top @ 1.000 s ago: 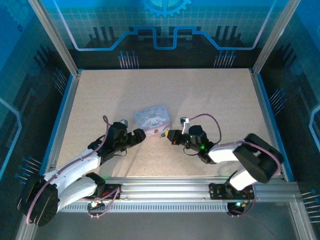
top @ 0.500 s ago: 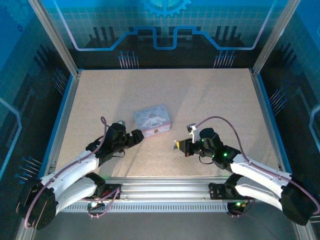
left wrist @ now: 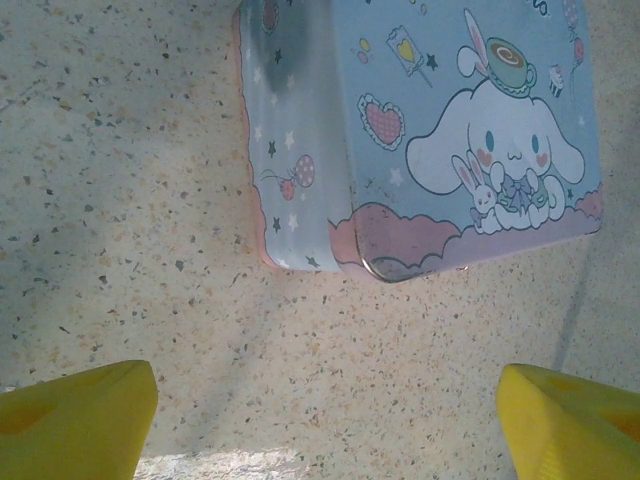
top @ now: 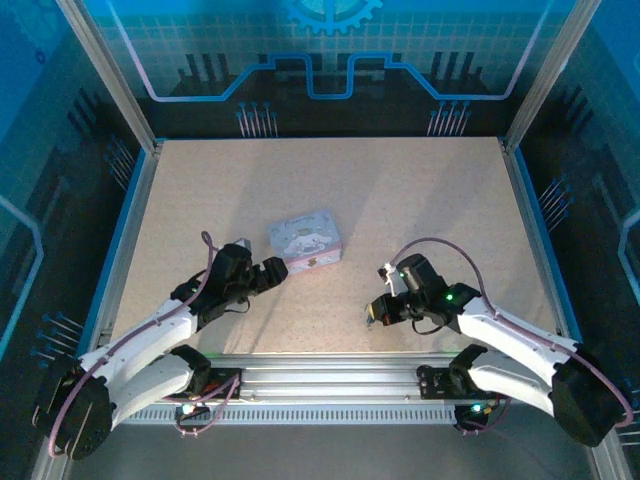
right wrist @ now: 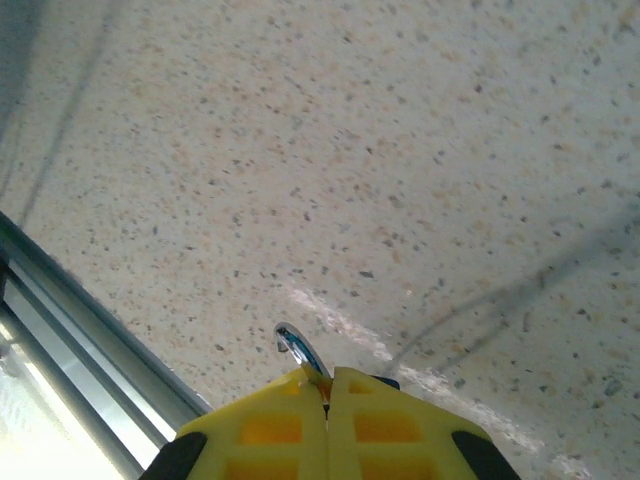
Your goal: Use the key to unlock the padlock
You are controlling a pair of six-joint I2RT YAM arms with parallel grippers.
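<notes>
The padlock in my right gripper's closed fingers goes down to the bare tabletop beside the front bar next and is released, since the tabletop lies open beneath it.
My right gripper (top: pixel 372 316) hangs low over the table near the front rail, well right of the tin. In the right wrist view its yellow fingers (right wrist: pixel 270 425) are pressed together on the padlock: a thin silvery curved shackle (right wrist: pixel 300 352) pokes out past the tips, and a dark bluish bit of body (right wrist: pixel 390 381) peeps out behind them. The key is out of view. My left gripper (top: pixel 283 268) stands open just short of the tin's near-left corner, and its yellow fingertips (left wrist: pixel 75 420) are spread wide over bare table.
The pale lavender cartoon-printed tin (top: pixel 306 240) lies closed mid-table, and its corner and latch edge (left wrist: pixel 400 265) are close in front of the left gripper. The metal front rail (right wrist: pixel 90 330) runs just in front of the right gripper. Blue walls edge the table.
My right gripper has pulled back from the tin's front edge toward the near right, staying shut on the small metal piece. The left arm has barely moved.
</notes>
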